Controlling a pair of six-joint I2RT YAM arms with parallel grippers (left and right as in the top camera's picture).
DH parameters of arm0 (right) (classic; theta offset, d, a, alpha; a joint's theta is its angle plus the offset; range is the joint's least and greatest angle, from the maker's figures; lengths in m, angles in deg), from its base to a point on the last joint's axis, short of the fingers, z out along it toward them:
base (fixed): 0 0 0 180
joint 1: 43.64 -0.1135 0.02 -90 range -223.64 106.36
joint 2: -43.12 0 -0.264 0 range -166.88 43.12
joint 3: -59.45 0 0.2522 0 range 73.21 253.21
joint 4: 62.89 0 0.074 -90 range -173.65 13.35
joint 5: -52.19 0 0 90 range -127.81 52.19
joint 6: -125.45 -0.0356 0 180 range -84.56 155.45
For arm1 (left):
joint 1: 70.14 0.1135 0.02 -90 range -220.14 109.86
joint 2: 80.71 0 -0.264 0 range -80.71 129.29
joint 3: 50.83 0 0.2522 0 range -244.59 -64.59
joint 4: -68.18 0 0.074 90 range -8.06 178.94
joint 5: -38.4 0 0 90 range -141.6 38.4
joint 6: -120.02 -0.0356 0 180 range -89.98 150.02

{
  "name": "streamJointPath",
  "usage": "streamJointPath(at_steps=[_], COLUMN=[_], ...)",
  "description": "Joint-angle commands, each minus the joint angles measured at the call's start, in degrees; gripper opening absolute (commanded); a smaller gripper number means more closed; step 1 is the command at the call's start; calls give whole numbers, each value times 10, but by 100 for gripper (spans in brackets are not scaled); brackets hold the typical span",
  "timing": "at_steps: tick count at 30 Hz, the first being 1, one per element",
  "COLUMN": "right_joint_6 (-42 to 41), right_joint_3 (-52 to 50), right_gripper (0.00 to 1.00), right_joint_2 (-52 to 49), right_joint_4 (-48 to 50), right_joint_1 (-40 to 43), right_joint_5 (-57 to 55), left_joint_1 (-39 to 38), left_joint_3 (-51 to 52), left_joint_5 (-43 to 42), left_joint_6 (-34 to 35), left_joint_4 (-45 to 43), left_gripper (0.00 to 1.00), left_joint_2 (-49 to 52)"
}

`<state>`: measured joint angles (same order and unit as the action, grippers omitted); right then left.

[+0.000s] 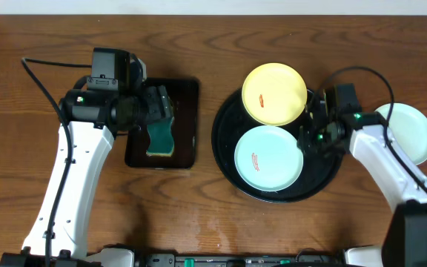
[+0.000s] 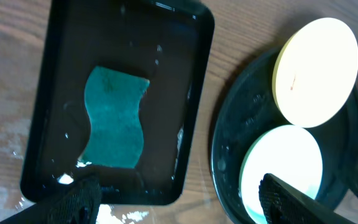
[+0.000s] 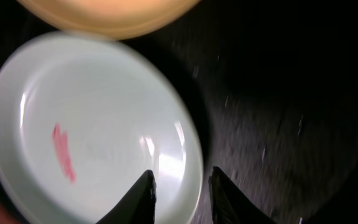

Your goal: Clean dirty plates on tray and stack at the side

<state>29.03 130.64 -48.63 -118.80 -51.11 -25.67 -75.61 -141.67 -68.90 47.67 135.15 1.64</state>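
Observation:
I need to move my left gripper down next, astride the teal sponge's middle (image 1: 161, 136) (image 2: 114, 118) in the rectangular tray, and then close it.
On the round black tray (image 1: 325, 169) lie a pale yellow plate (image 1: 274, 93) at the back and a mint-green plate (image 1: 268, 157) in front, each with a small red smear. My right gripper (image 1: 306, 138) is low at the mint plate's right edge. In the right wrist view its jaws (image 3: 182, 186) stand narrowly open astride that rim, one finger over the plate (image 3: 92, 130) and one over the tray (image 3: 278, 93). My left gripper (image 1: 158, 111) hangs wide open over the teal sponge (image 1: 160, 137), holding nothing. A second mint plate (image 1: 410, 132) rests on the table to the right.
The sponge (image 2: 114, 118) lies in a wet rectangular black tray (image 2: 179, 74) left of the round tray (image 2: 229, 143). A narrow strip of bare wood separates the two trays. Cables run over both arms.

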Motion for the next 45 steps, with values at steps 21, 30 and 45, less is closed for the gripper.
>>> streamJointPath(at_steps=[21, 30, 45], right_joint_6=[-124, -130, -130], right_joint_3=[9, 9, 9], right_gripper=[1, 1, 1], right_joint_2=[-108, -108, -108], right_joint_4=[-5, -3, -5], right_joint_1=[-7, -13, -13], right_joint_5=[-48, -42, -42], left_joint_1=[-1, -1, -46], left_joint_3=[92, 189, 189], left_joint_5=[109, 109, 109], left_joint_6=[6, 6, 0], left_joint_4=[9, -166, -246], left_gripper=[65, 63, 8], left_joint_2=[12, 83, 235])
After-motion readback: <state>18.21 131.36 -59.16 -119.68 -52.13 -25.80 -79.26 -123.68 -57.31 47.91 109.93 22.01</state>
